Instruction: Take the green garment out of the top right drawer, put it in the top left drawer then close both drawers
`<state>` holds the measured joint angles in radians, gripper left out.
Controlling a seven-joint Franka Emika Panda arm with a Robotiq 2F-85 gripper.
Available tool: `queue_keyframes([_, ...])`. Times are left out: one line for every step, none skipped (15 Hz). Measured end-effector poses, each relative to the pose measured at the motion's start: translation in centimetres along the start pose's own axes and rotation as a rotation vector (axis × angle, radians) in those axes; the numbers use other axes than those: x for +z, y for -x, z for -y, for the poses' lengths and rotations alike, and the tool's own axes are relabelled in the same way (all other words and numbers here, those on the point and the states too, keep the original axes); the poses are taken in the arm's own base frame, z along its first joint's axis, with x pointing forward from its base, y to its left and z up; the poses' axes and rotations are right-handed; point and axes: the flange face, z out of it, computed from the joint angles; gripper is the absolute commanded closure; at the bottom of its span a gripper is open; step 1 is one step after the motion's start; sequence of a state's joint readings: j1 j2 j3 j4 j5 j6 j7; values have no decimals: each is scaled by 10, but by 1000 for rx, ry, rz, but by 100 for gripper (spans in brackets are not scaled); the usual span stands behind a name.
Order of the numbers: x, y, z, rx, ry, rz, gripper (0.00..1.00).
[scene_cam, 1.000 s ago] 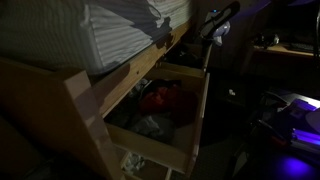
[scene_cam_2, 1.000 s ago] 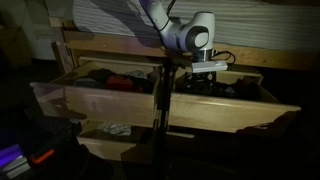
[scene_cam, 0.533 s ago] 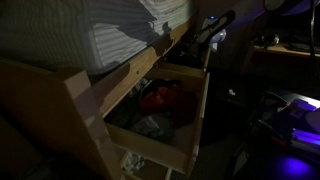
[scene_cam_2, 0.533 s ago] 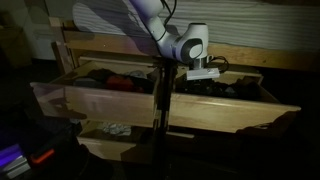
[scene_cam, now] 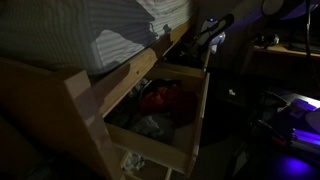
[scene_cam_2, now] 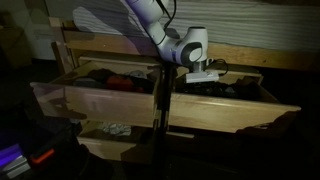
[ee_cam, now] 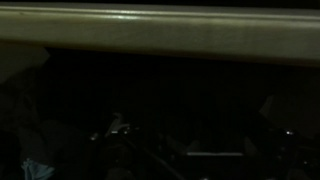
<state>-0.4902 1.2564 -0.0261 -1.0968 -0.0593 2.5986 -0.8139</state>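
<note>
Next, my gripper lowers onto the dark clothes in the open drawer to close on the green garment, because the clothes lie below the drawer's rim.
In an exterior view the two top drawers stand open side by side: the left drawer [scene_cam_2: 100, 102] holds dark and red clothes, and the right drawer [scene_cam_2: 232, 110] holds dark clothes. The green garment cannot be made out in this dim light. My gripper [scene_cam_2: 204, 73] hangs over the back left part of the right drawer, just above its contents; its fingers are too dark to read. It also shows far back in an exterior view [scene_cam: 214, 32]. The wrist view shows a pale wood rail [ee_cam: 160, 32] above dark clothes.
A lower pale wood drawer [scene_cam_2: 108, 143] stands open under the left one with pale cloth in it. A striped mattress [scene_cam: 110, 35] lies on the frame above the drawers. A red garment [scene_cam: 160, 98] lies in the near drawer. A purple-lit device [scene_cam: 295, 112] stands nearby.
The arm has moved left and a little down, bringing the gripper lower over the right drawer. The drawers have not moved.
</note>
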Motion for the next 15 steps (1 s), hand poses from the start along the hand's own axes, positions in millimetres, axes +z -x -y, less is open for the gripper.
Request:
queue_keyframes([4, 2, 0, 6, 5, 3, 26])
queue_keyframes([10, 5, 0, 9, 8, 7, 34])
queue_keyframes([15, 8, 0, 11, 15, 8, 40])
queue_keyframes([20, 10, 0, 16, 24, 7, 47])
queue_keyframes([25, 13, 0, 18, 32, 7, 54])
queue_keyframes([29, 15, 0, 21, 39, 7, 61])
queue_keyframes([32, 17, -1, 23, 48, 7, 68])
queue_keyframes([35, 19, -1, 26, 56, 7, 75])
queue_keyframes([36, 21, -2, 29, 63, 7, 82])
queue_keyframes([37, 22, -3, 31, 69, 7, 89])
queue_keyframes([37, 22, -4, 33, 74, 8, 95])
queue_keyframes([38, 22, -5, 34, 79, 11, 99])
queue_keyframes([37, 22, -6, 33, 84, 12, 100])
queue_keyframes([34, 20, -7, 32, 89, 9, 100])
queue_keyframes([30, 16, -9, 31, 96, 2, 97])
